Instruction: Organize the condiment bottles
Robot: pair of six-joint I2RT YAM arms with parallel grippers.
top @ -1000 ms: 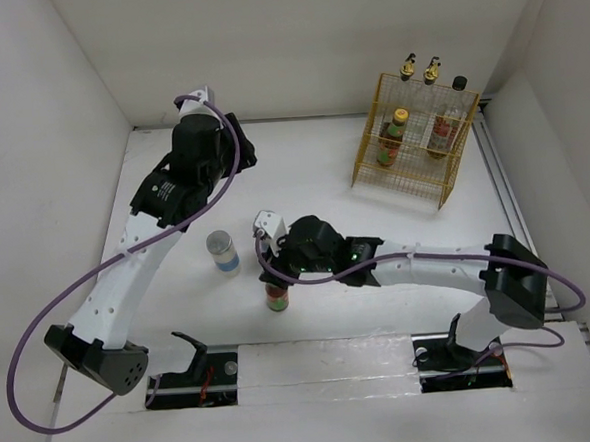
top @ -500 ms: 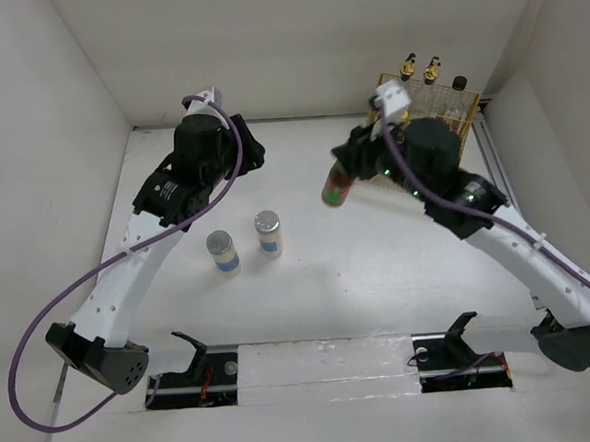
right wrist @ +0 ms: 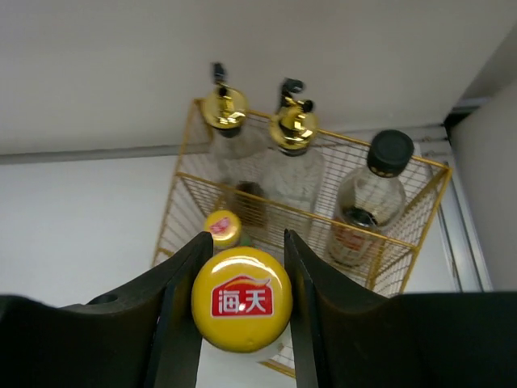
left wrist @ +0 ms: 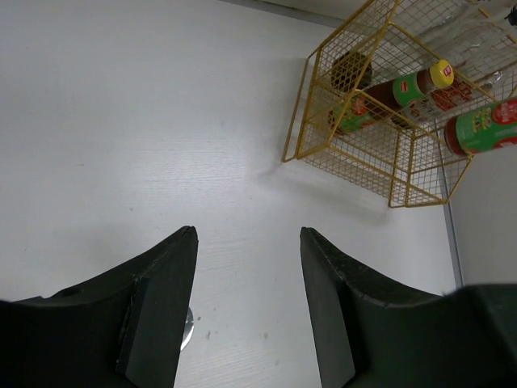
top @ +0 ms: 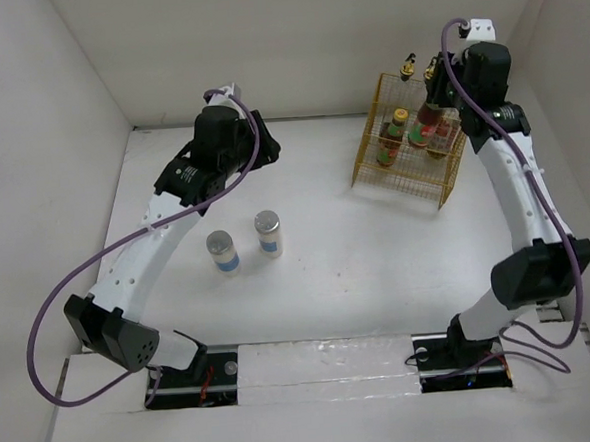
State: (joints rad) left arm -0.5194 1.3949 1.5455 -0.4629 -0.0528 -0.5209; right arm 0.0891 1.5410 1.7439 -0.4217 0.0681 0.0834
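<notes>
The robot's right gripper will next move slightly toward the basket's bar, then lower the held bottle beside the other yellow-capped bottle (top: 399,117), where the basket's near row has room.
My right gripper (top: 436,102) (right wrist: 245,242) is shut on a yellow-capped red-green bottle (right wrist: 241,298) (top: 427,125) and holds it upright over the yellow wire basket (top: 405,177). In the basket stand the other yellow-capped bottle (right wrist: 222,228) (top: 399,117), two clear gold-capped bottles (right wrist: 224,109) (right wrist: 292,121) and the black-capped bottle (right wrist: 389,152). Two silver-lidded white-blue jars (top: 222,251) (top: 268,233) stand on the table at the left. My left gripper (top: 259,149) (left wrist: 249,307) is open and empty above the table, behind the jars.
The basket (left wrist: 363,121) stands at the back right near the corner of the white walls. A metal rail (top: 503,183) runs along the table's right edge. In the left wrist view the held bottle (left wrist: 485,125) shows at the basket's right side.
My right gripper has lifted the yellow-capped bottle from the table's middle and carried it back and right to above the basket. My left arm has shifted slightly to the right.
</notes>
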